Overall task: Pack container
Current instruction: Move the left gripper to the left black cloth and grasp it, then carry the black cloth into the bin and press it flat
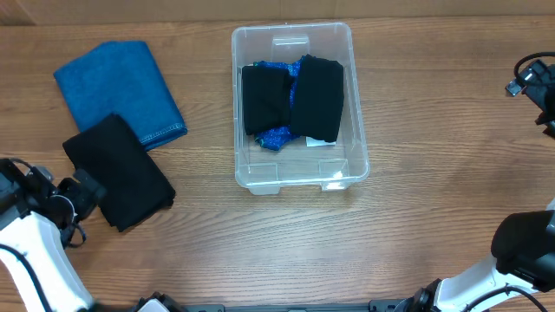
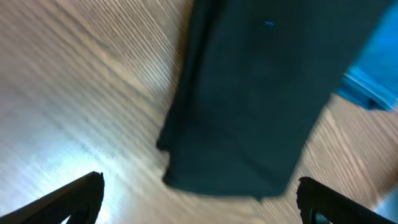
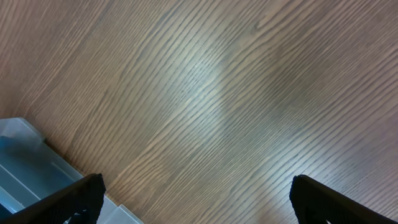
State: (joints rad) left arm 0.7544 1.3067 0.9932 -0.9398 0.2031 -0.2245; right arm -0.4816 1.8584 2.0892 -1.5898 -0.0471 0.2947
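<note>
I will move my left gripper down toward the black cloth partly on the towel next. I will bring its open fingers onto the cloth's long edge facing away from the towel, where bare wood borders it.
The clear container stands at the table's middle and holds two folded black cloths over a blue patterned cloth. A folded black cloth lies at the left, partly on a folded blue towel. My left gripper is open and empty just left of the black cloth; the left wrist view shows that cloth ahead of the open fingers and the towel's edge. My right gripper is at the far right edge, open and empty over bare wood, with the container's corner at lower left.
The wooden table runs on all sides of the container. The right arm's base sits at the lower right and the left arm's white link at the lower left.
</note>
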